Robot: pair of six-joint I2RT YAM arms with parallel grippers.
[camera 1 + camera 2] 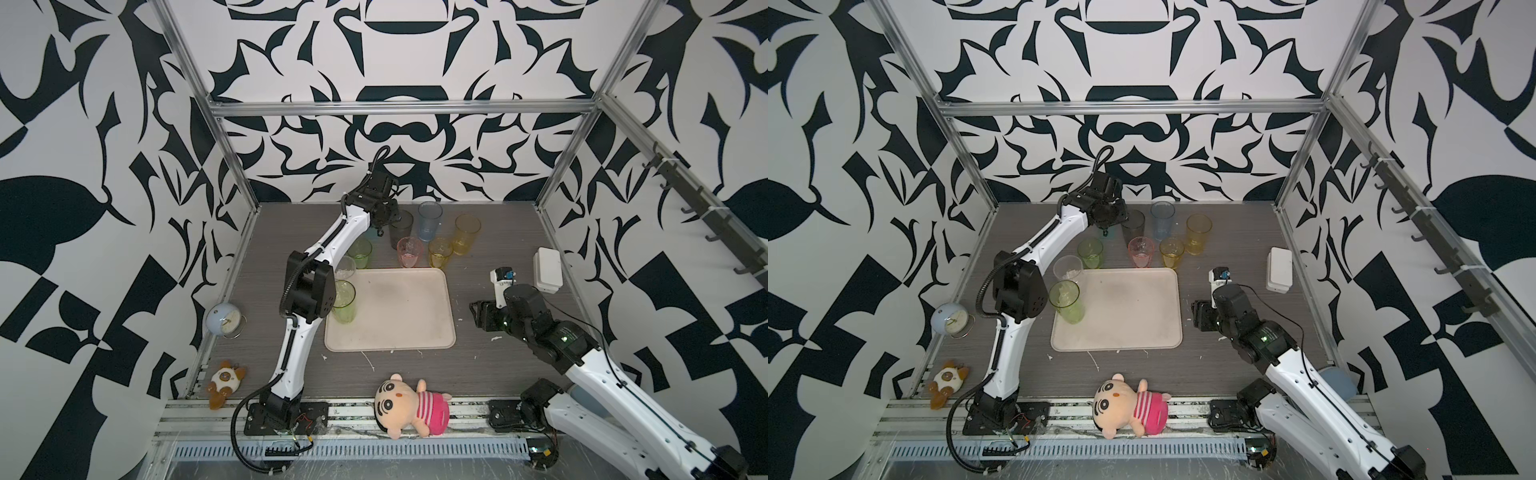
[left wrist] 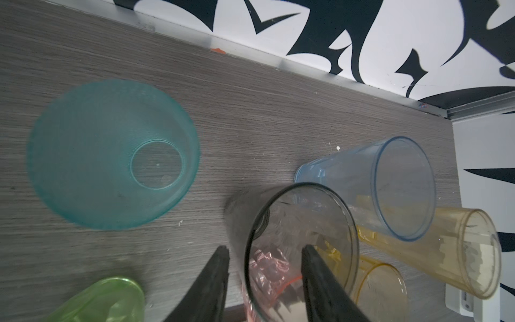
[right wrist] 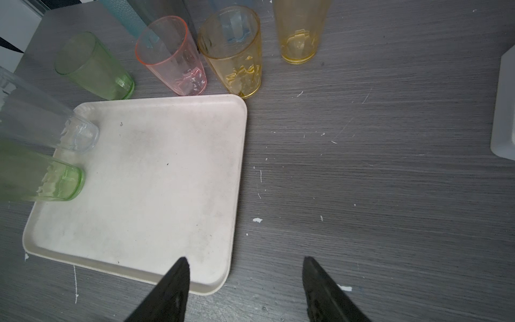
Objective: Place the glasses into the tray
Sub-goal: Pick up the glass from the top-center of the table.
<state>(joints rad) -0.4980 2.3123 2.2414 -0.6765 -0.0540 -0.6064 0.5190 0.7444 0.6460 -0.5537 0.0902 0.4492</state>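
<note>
Next, my left gripper will lower onto the smoke grey glass's rim point(image 2: 247, 263) where it faces the teal glass and close, because my open fingers already straddle that side of the grey glass.
The beige tray point(image 1: 415, 332) lies mid-table. A clear glass point(image 1: 344, 268) and a tall green glass point(image 1: 344, 301) stand at its left edge. Behind it on the table stand a short green glass point(image 1: 360, 253), a pink one point(image 1: 409, 251), a short yellow point(image 1: 440, 252), a tall yellow point(image 1: 466, 232), a blue point(image 1: 430, 220) and a smoke grey glass point(image 1: 401, 228). A teal glass point(image 2: 111, 153) stands beside the grey one. My left gripper point(image 2: 264, 249) is open astride the smoke grey glass point(image 2: 301, 237), one finger over its mouth, one outside its wall. My right gripper point(image 3: 243, 259) hangs open and empty by the tray's point(image 3: 167, 195) corner.
A white box point(image 1: 547, 269) stands at the right wall. A round clock point(image 1: 224, 320) and a small plush point(image 1: 224, 382) lie at the left. A plush doll point(image 1: 411, 407) lies on the front rail. The back wall is close behind the glasses.
</note>
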